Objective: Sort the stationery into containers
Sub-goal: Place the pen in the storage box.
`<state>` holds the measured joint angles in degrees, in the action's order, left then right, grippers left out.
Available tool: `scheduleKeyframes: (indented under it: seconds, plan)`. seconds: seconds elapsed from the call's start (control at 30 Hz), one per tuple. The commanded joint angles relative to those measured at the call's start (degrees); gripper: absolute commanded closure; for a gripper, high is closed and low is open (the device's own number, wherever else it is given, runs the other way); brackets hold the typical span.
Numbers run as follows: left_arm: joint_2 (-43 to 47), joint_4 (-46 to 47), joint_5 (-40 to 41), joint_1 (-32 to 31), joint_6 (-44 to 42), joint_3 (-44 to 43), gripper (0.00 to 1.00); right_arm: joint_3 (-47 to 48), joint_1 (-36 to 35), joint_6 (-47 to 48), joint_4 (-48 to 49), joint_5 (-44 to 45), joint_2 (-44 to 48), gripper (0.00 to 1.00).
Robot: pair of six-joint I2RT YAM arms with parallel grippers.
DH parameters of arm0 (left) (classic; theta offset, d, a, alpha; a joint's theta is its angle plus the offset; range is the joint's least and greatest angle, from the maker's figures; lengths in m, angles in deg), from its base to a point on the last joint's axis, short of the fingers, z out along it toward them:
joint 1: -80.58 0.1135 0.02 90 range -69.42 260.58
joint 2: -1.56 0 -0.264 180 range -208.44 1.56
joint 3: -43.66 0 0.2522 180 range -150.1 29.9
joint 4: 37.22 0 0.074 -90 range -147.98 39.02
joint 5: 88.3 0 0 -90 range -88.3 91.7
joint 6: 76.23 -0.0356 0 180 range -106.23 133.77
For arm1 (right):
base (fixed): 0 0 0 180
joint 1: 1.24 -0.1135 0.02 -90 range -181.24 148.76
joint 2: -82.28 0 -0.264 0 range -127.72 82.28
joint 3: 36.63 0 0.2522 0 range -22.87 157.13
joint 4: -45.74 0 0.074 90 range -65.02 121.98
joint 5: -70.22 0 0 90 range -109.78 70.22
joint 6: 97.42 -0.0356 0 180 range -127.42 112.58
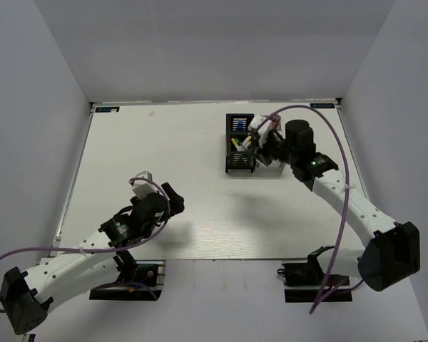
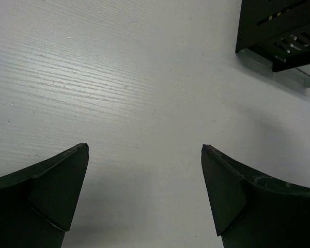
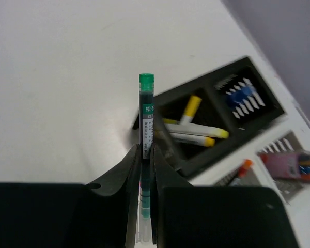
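Note:
I will move my right gripper from the black organiser over the section of the white-grey organiser (image 3: pixel 292 142), then lower it beside the red pen, because the red pen stands there.
My right gripper (image 3: pixel 145 155) is shut on a green-and-white pen (image 3: pixel 146 108) and holds it above the black organiser (image 3: pixel 258 121). That organiser holds white pens with yellow tips (image 3: pixel 196 132) and a blue-capped bottle (image 3: pixel 241 96). The white-grey organiser (image 3: pixel 292 142) beside it holds a red pen (image 3: pixel 243 168) and a pink cylinder (image 3: pixel 289 164). In the top view the right gripper (image 1: pixel 260 146) is over the two organisers (image 1: pixel 240 146). My left gripper (image 2: pixel 144 155) is open and empty over bare table, also seen from the top (image 1: pixel 146 187).
The black organiser's corner (image 2: pixel 276 28) and the white-grey one (image 2: pixel 294 75) show at the upper right of the left wrist view. White walls enclose the table (image 1: pixel 164 149) on three sides.

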<state>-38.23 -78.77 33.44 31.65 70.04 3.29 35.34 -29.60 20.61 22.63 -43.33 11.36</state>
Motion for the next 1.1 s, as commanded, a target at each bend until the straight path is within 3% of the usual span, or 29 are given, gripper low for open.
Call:
scheduleKeyframes:
  seconds: [0.0,0.3,0.5,0.63,0.8,0.87,0.9,1.03,1.07]
  plan:
    - [-1.6,3.01,-0.99,0.06,-3.09,-1.68,0.01,-0.83,6.8,-10.45,15.75,1.59,-1.94,1.0]
    - [-3.45,4.15,-1.6,0.06,-3.71,-2.83,0.01,3.91,15.26,-17.31,28.23,-8.25,-13.45,1.0]
    - [-3.45,3.62,-1.6,0.06,-3.71,-2.83,0.01,2.17,19.38,-20.47,39.81,-16.52,-18.81,1.0]
    - [-3.98,2.57,-1.6,0.06,-3.71,-3.54,0.01,3.13,21.15,-23.11,41.94,-18.02,-22.33,1.0]
    - [-3.98,2.57,-1.6,0.06,-3.71,-3.54,0.01,2.96,23.26,-19.95,40.73,-21.97,-24.44,1.0]
    - [-3.98,3.09,-2.12,0.06,-3.71,-3.54,0.01,2.61,24.05,-16.72,39.14,-23.12,-24.8,0.89]
    - [-4.59,4.49,-2.74,0.06,-3.71,-3.54,0.01,2.52,24.4,-16.52,38.96,-22.95,-24.97,0.76]
    - [-6.43,7.56,-5.2,0.06,-6.43,-3.54,0.01,3.48,25.89,-16.34,37.03,-25.4,-24.71,0.49]
    - [-7.31,8.36,-5.73,0.06,-7.57,-3.54,0.01,4.27,26.33,-16.52,35.72,-25.93,-24.1,0.36]
